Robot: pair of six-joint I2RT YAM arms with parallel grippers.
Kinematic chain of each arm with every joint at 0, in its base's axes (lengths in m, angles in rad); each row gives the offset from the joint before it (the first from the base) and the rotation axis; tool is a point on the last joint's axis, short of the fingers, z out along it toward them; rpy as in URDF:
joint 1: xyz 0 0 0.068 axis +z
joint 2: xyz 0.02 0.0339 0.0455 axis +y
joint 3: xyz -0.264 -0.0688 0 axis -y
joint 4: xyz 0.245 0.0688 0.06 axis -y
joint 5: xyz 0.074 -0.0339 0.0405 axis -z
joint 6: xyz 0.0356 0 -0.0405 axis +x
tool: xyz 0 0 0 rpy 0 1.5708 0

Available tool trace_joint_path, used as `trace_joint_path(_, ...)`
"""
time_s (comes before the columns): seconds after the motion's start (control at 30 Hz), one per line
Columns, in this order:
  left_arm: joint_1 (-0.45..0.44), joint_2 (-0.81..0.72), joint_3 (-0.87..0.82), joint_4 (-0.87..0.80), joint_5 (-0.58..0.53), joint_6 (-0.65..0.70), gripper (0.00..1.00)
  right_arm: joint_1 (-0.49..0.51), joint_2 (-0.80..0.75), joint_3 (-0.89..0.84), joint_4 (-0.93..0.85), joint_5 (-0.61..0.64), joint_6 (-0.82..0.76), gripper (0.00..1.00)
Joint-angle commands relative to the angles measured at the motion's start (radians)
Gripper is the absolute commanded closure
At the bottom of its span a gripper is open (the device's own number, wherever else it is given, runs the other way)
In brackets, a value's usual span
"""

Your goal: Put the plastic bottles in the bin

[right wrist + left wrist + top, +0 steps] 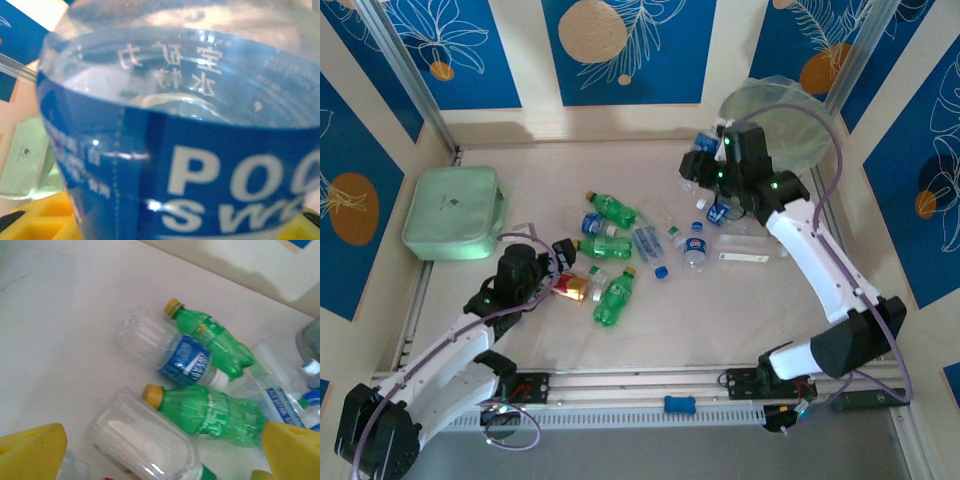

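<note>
My right gripper is still beside the bin's rim with the clear bottle, so next it needs to swing outward and over the bin's opening [784, 118] to release the bottle.
Several plastic bottles lie mid-table: green ones with yellow caps [616, 209] [614, 298] and clear ones with blue labels [695, 248]. My left gripper [565, 268] hangs open over the left end of the pile. Between its yellow fingertips [35, 447] lies a clear bottle [145, 440], with a green bottle [215, 415] and a blue-labelled bottle [185, 357] just beyond. My right gripper [700, 158] is raised at the back right, shut on a clear blue-labelled bottle [200, 165], just left of the bin [790, 150]. Its fingers [45, 215] peek out under the label.
A flat mint-green box [453, 212] sits at the left by the wall. A red and yellow item [570, 288] lies beside my left gripper. A clear flat package [750, 255] lies under the right arm. Walls close in the back and both sides.
</note>
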Motion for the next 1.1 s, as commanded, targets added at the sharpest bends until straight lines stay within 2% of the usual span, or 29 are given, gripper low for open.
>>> trace_joint_path(0.0, 0.047, -0.001, -0.026, -0.017, 0.058, -0.042, 0.01, -0.056, 0.064, 0.129, -0.019, 0.006, -0.157, 0.54)
trace_joint_path(0.17, 0.072, 0.020, -0.029, -0.002, 0.091, -0.056, 0.01, -0.191, 0.188, 0.312, -0.013, -0.042, -0.161, 0.54)
trace_joint_path(0.27, 0.075, 0.020, -0.027, -0.001, 0.093, -0.048, 0.01, -0.253, 0.273, 0.439, -0.037, -0.026, -0.179, 0.54)
trace_joint_path(0.6, 0.081, 0.017, -0.029, -0.002, 0.093, -0.042, 0.01, -0.384, 0.571, 0.843, -0.234, 0.026, -0.204, 0.54)
trace_joint_path(0.7, 0.081, 0.016, -0.029, -0.005, 0.095, -0.042, 0.01, -0.393, 0.619, 0.867, -0.272, -0.005, -0.188, 0.54)
trace_joint_path(1.07, 0.082, 0.008, -0.023, -0.012, 0.105, -0.045, 0.01, -0.403, 0.640, 0.729, -0.257, -0.115, -0.112, 0.49)
